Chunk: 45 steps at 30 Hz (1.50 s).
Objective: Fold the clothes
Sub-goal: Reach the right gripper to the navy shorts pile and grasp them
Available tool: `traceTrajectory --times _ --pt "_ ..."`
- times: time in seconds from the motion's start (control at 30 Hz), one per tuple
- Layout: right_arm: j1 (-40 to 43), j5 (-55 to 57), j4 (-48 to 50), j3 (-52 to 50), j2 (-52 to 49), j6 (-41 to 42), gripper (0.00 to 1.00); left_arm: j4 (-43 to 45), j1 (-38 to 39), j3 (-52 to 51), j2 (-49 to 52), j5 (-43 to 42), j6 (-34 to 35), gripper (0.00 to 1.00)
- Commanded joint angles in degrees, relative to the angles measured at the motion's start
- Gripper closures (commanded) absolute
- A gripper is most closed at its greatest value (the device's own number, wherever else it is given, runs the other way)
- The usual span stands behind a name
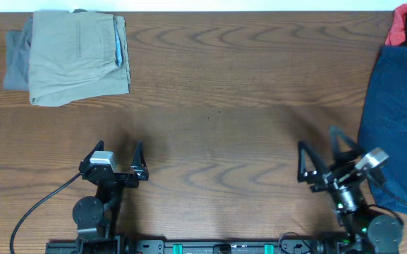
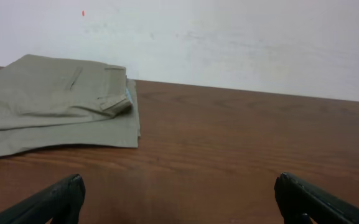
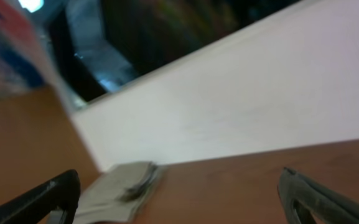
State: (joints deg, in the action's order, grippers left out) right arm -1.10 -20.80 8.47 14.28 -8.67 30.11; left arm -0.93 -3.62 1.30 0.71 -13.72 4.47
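The inner edge of the navy garment [image 1: 399, 120] lies near the red cloth, and my right gripper needs to move outward, tilt down and lower onto that edge.
A folded khaki garment [image 1: 76, 56] lies on a grey one [image 1: 16, 60] at the table's far left corner; the khaki one also shows in the left wrist view [image 2: 55, 102] and, blurred, in the right wrist view [image 3: 120, 186]. A dark navy garment [image 1: 399, 120] lies unfolded at the right edge, with red and black cloth [image 1: 404, 25] behind it. My left gripper [image 1: 118, 159] [image 2: 179, 199] is open and empty near the front left. My right gripper [image 1: 324, 156] [image 3: 179, 196] is open and empty, just left of the navy garment.
The wooden table [image 1: 217, 127] runs between the two piles. A white wall [image 2: 229, 37] stands behind the table's far edge. A black cable [image 1: 37, 212] loops from the left arm's base.
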Motion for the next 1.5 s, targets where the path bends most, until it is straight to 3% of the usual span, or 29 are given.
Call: traceTrajectory --times 0.0,0.3,0.47,0.63,0.83,1.07,1.27,1.47 --pt "-0.35 9.92 -2.62 9.44 -8.68 -13.53 0.01 -1.81 0.22 -1.07 -0.09 -0.57 -0.15 0.02" --pt "1.62 33.77 -18.16 40.85 -46.47 -23.15 0.01 -1.81 0.22 -1.07 -0.09 -0.57 -0.17 0.02" --pt "7.52 34.34 -36.0 64.52 -72.28 -28.33 0.01 -1.81 0.22 -1.07 -0.09 -0.57 -0.15 0.02" --pt "10.99 37.11 -42.62 79.41 -88.5 -28.94 0.01 -1.81 0.22 -1.07 -0.09 -0.57 -0.17 0.02" --pt "13.53 37.7 -38.34 84.78 -101.68 -35.6 0.01 -1.81 0.22 -1.07 -0.09 -0.57 -0.15 0.02" --pt "16.26 47.06 -34.36 87.19 -115.14 -36.65 0.05 -1.81 0.22 -1.07 -0.09 -0.57 -0.15 0.02" --pt "19.32 47.3 -30.93 87.19 -121.79 -36.59 0.12 -1.81 0.22 -1.07 -0.09 -0.57 -0.17 0.02" --pt "19.91 45.11 -30.56 87.19 -126.73 -36.61 0.12 -1.81 0.22 -1.07 -0.09 -0.57 -0.15 0.02"
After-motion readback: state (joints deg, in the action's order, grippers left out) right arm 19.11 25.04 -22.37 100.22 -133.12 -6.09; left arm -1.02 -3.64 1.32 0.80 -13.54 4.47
